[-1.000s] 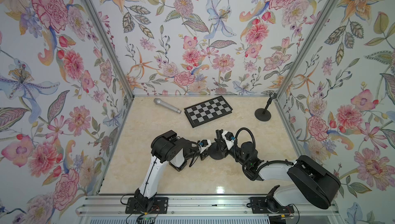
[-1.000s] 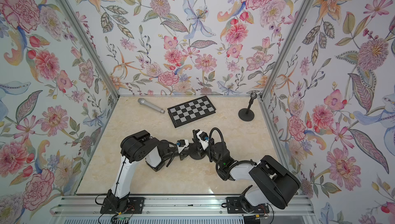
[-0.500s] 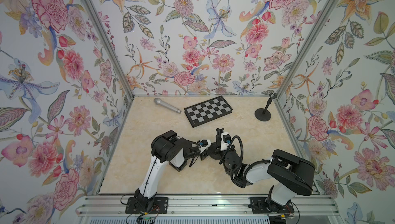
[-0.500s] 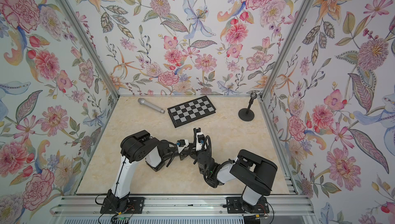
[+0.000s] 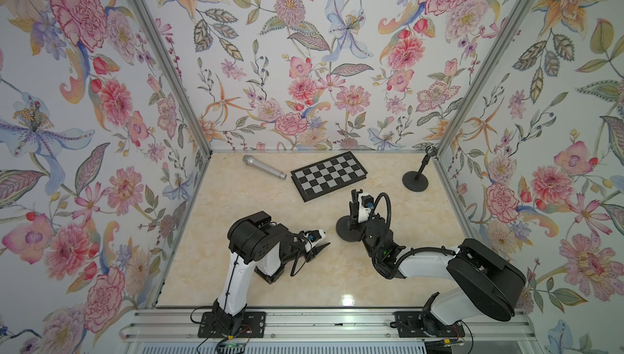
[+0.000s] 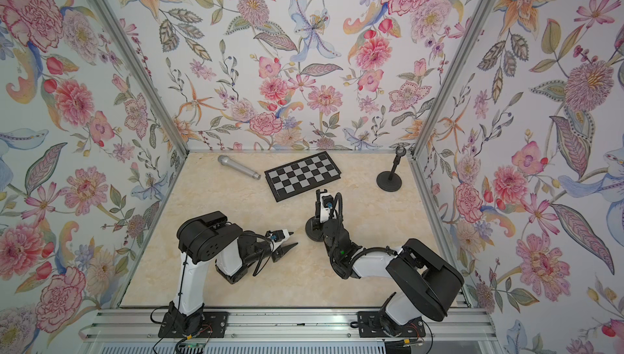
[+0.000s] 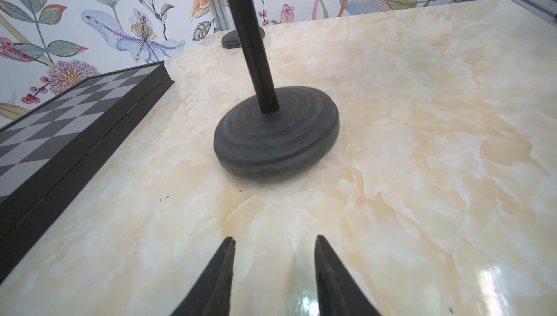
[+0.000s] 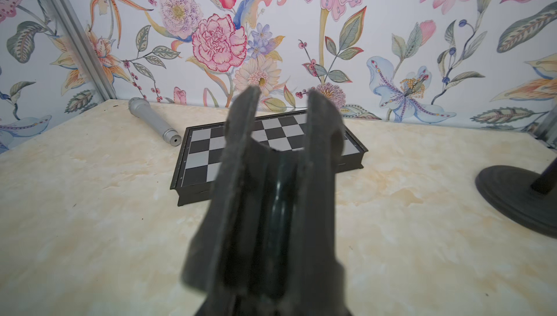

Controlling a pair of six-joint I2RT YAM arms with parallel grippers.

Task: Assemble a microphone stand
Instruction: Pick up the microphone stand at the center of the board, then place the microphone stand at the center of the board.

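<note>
The robot's right gripper will carry the pole (image 7: pixel 253 43) outward and release it on the tabletop between the chessboard and the second stand, because that gap lies outward of the gripper.
A black round stand base (image 5: pixel 344 229) (image 7: pixel 271 136) is held just above mid-table, with a thin black pole (image 7: pixel 253 43) rising upright from its centre. My right gripper (image 5: pixel 355 195) (image 8: pixel 283 91) is above the base, shut on the pole (image 8: pixel 280 209), which shows as a glossy dark rod between the fingers. My left gripper (image 5: pixel 322 246) (image 7: pixel 274 237) is low over the table just left of the base, open, with nothing between its fingers and a clear gap to the base. A silver microphone (image 5: pixel 263 166) (image 8: pixel 150 118) lies at the back left.
A black-framed chessboard (image 5: pixel 329 175) (image 8: pixel 211 148) lies flat behind the base. A second black stand (image 5: pixel 416 180) (image 8: pixel 518 200) with a clip on top is in the back right corner. Floral walls close three sides; the arm rail runs along the front.
My left gripper has opened wider and now sits apart from the base. The right arm's elbow swung inward and back out while its gripper stayed over the base.
</note>
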